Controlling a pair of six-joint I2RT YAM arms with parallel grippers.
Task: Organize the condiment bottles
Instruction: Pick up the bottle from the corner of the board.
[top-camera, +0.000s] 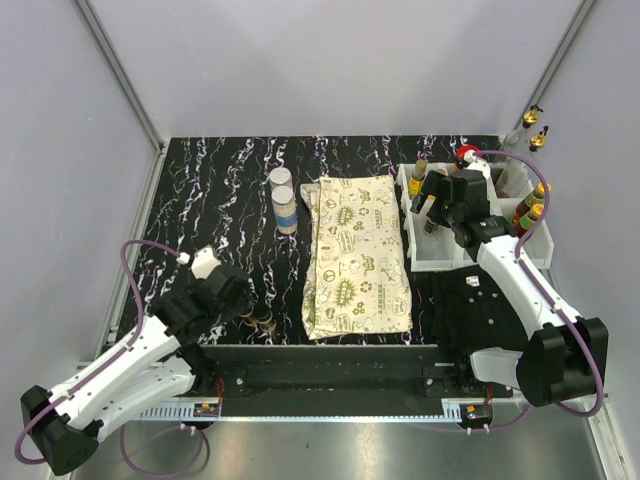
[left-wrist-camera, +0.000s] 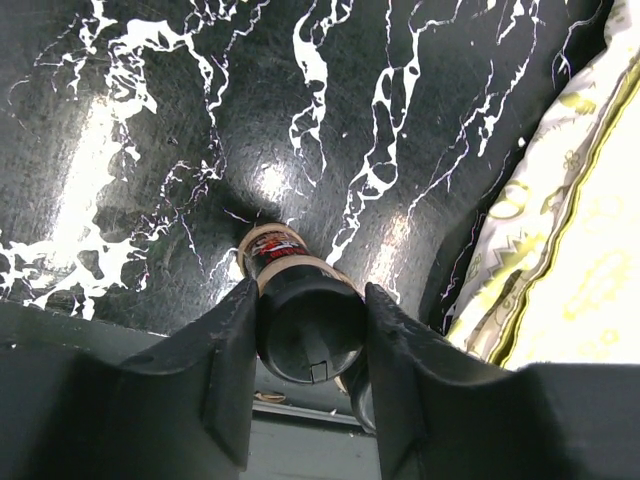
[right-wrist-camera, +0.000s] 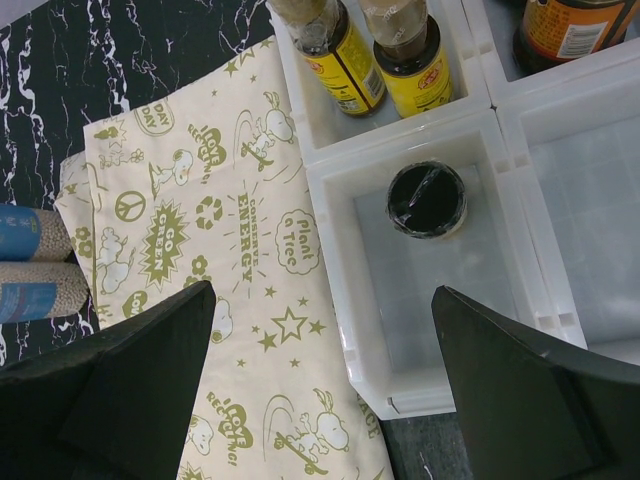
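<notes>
Next, my left gripper lifts, carries the dark bottle across the cloth and lowers it to release beside the lone black-capped bottle, where the section's bottom is free.
My left gripper (left-wrist-camera: 310, 300) is shut on a dark bottle with a black cap (left-wrist-camera: 308, 335) that stands on the black marbled table near its front edge. A second dark bottle (left-wrist-camera: 362, 392) stands right beside it, partly hidden by my right finger. In the top view this pair (top-camera: 263, 320) is left of the cloth, by my left gripper (top-camera: 248, 308). My right gripper (right-wrist-camera: 322, 300) is open and empty above the bin's left wall. Below it a black-capped bottle (right-wrist-camera: 427, 198) stands alone in a white bin compartment (right-wrist-camera: 400, 300). Two yellow-labelled bottles (right-wrist-camera: 342, 50) fill the compartment behind.
A cream patterned cloth (top-camera: 355, 255) lies mid-table. Two clear white-capped jars (top-camera: 284, 200) stand left of it. The white bins (top-camera: 440, 262) at right hold several more bottles (top-camera: 530, 212), one red-capped (top-camera: 466, 155). Two gold-capped bottles (top-camera: 537, 128) sit at the far right wall.
</notes>
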